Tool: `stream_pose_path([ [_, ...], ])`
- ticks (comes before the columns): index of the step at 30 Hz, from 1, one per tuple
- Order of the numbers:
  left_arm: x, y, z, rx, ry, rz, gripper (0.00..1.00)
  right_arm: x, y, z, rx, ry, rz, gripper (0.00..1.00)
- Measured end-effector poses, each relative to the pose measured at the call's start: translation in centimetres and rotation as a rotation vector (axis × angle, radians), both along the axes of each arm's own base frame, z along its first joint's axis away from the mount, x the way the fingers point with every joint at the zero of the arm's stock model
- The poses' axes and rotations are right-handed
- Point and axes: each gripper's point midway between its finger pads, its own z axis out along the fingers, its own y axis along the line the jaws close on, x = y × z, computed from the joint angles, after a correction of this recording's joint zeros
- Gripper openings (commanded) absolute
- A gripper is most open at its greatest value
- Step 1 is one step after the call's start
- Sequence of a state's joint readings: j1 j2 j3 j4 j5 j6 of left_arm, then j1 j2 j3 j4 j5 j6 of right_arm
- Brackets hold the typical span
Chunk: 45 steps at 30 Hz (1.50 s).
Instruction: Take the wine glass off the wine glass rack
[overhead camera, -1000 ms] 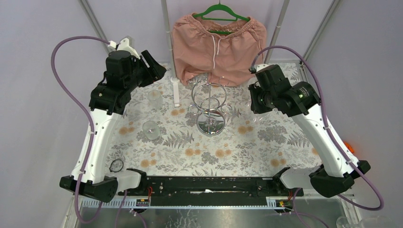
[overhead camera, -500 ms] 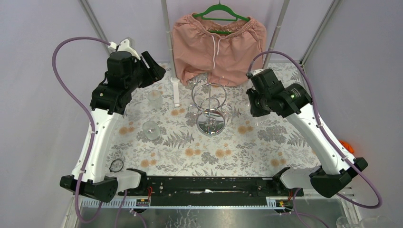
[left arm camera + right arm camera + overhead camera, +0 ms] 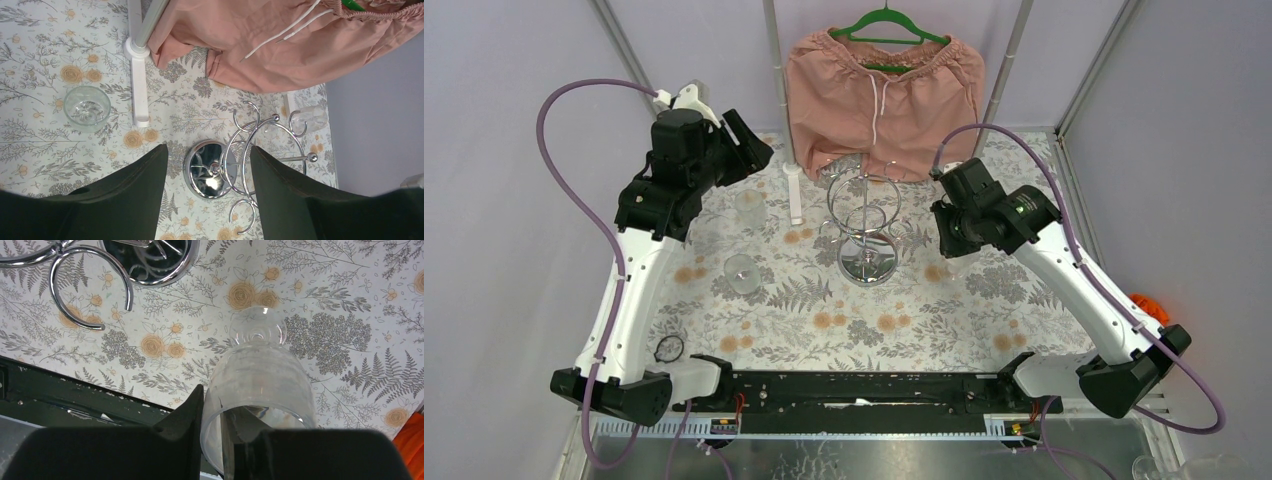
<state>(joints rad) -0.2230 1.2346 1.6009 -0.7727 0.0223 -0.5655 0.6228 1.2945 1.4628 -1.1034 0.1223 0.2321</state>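
The wine glass in my right gripper comes down to the left in the top view next, over the cloth beside the rack's mirrored base, for release, since that spot is empty.
The wine glass [image 3: 265,375] is clear and hangs upright over the flowered table, with its foot toward the cloth. My right gripper [image 3: 220,400] is shut on its rim, one finger inside the bowl and one outside. In the top view that gripper [image 3: 946,240] sits just right of the wine glass rack [image 3: 866,225], a chrome wire stand with a mirrored round base [image 3: 210,170]. The held glass is clear of the rack's rings [image 3: 90,290]. My left gripper [image 3: 209,147] is open and empty, high over the back left [image 3: 749,140], looking down on the rack.
Two more clear glasses stand on the table left of the rack [image 3: 749,205] [image 3: 741,272]. Pink shorts [image 3: 884,95] hang on a green hanger behind the rack, and a white stand foot [image 3: 795,195] lies beside it. A small black ring [image 3: 668,348] lies at the front left.
My right arm has lowered the glass, with only a slight shift sideways. The left arm has not moved.
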Motion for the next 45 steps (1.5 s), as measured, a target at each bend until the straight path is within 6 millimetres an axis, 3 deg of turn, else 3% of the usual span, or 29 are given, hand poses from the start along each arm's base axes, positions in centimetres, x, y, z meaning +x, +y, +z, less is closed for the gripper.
stream_pose_path([
  [30,0.4,0.0,-0.9,0.014,0.020,0.001,0.69,0.3,1.7,-2.8,0.052,0.023,0.035,0.00],
  [45,0.4,0.0,-1.8,0.025,0.039,-0.002,0.69,-0.2,2.4,-6.0,0.055,0.089,0.054,0.00],
])
